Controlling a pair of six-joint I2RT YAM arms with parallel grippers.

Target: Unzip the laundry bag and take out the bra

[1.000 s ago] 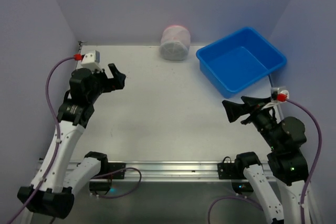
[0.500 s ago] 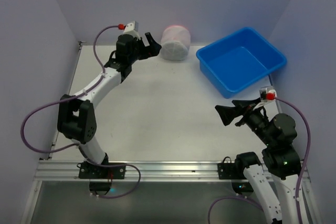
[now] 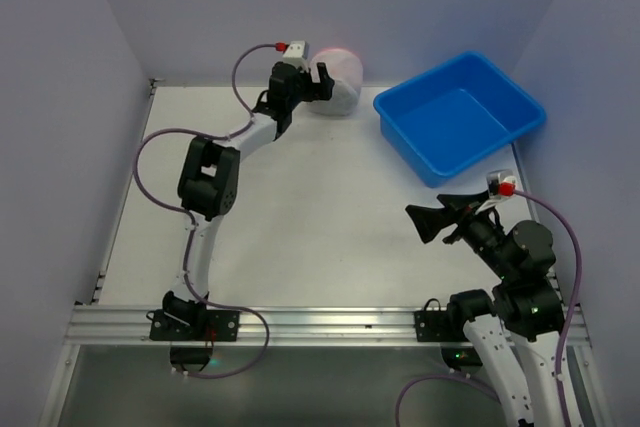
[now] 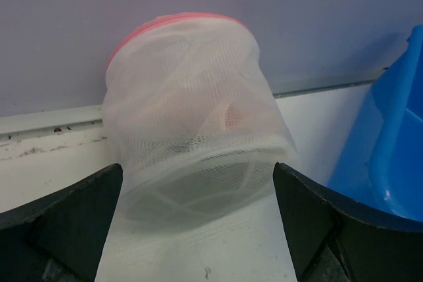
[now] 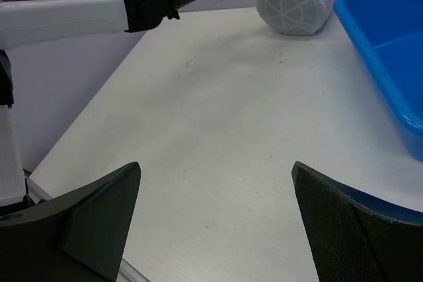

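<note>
Next, my left gripper comes down a little onto the bag's near round end (image 3: 342,101) (image 4: 203,168) and closes on the mesh, since this end faces its open fingers.
The laundry bag (image 3: 340,85) is a small white mesh pouch with pink zipper trim, lying on its side at the back of the table against the wall. In the left wrist view the bag (image 4: 192,110) fills the middle, something pale and pinkish dimly showing through the mesh. My left gripper (image 3: 322,82) is open, its jaws either side of the bag's near round end, not touching (image 4: 198,203). My right gripper (image 3: 425,219) is open and empty, above the table's right side, far from the bag (image 5: 297,1).
A blue tub (image 3: 460,115) stands at the back right, close beside the bag; its wall shows at the right in the left wrist view (image 4: 396,143) and in the right wrist view (image 5: 390,51). The back wall is right behind the bag.
My left arm has stretched from the table's left side to the back and brought its open gripper up to the bag. My right gripper has shifted a little to the left.
</note>
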